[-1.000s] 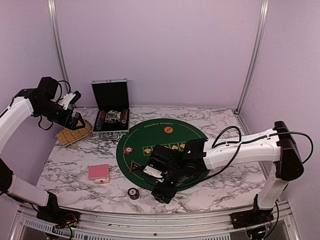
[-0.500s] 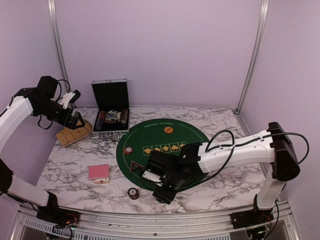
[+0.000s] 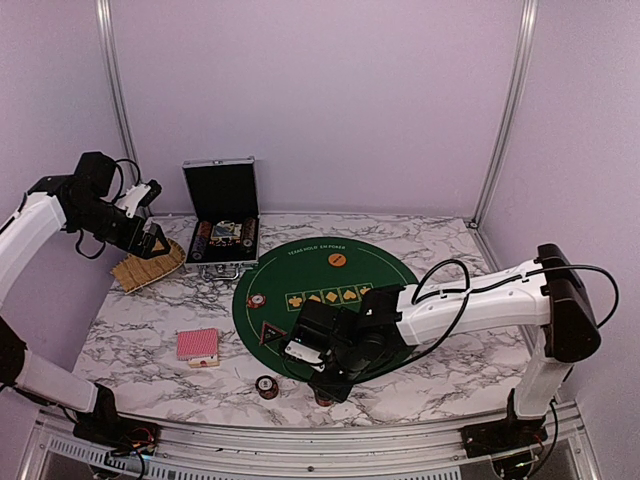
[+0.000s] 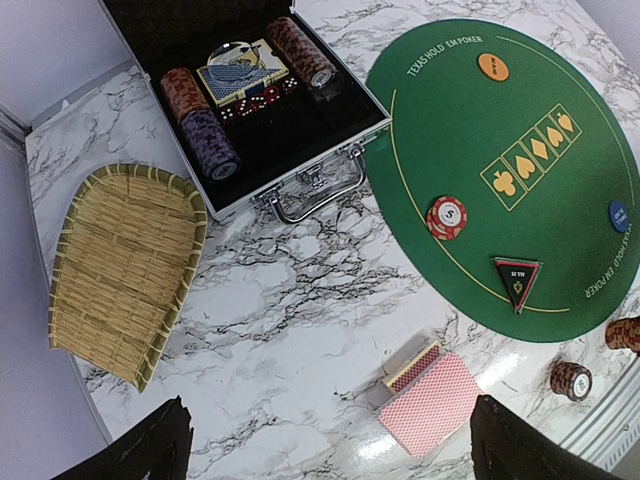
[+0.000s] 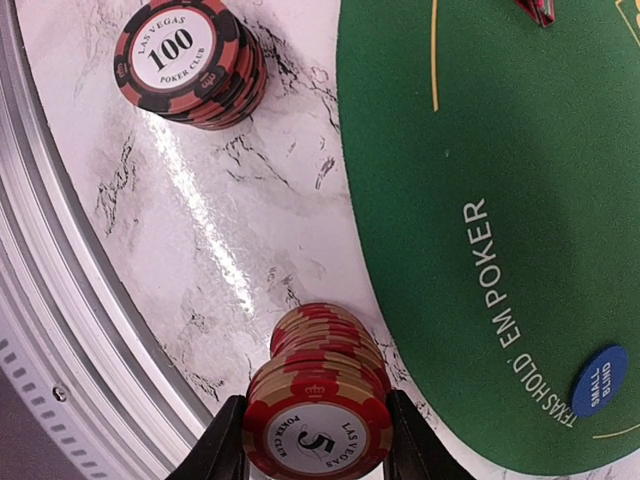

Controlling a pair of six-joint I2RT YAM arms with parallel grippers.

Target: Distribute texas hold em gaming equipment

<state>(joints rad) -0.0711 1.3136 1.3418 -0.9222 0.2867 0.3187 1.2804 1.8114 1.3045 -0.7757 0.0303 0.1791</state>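
I will next lift my right gripper, carry the red chips outward across the mat, lower them and release beside the orange button [image 3: 358, 261], where the green is bare.
A tilted stack of red "5" poker chips [image 5: 318, 420] stands on the marble just off the green mat's near edge. My right gripper [image 5: 318, 448] is shut on it, one finger against each side. A dark "100" chip stack [image 5: 190, 62] stands apart to its left, also visible from above [image 3: 267, 386]. On the mat [image 4: 500, 110] lie a red-white chip stack [image 4: 447, 216], a black triangular marker [image 4: 517, 278], an orange button [image 4: 493, 66] and a blue button [image 5: 600, 388]. Red-backed cards [image 4: 432, 400] lie on the marble. My left gripper [image 3: 150, 235] hangs open and empty, high at the left.
The open silver case [image 4: 312, 190] at the back holds more chip rolls [image 4: 205, 140] and a card box. A woven bamboo tray [image 4: 125, 265] lies left of it. The aluminium frame rail [image 5: 60, 330] runs close to the held stack at the table's near edge.
My right gripper has moved slightly down and its fingers have closed in on the red chip stack. The left arm has not moved.
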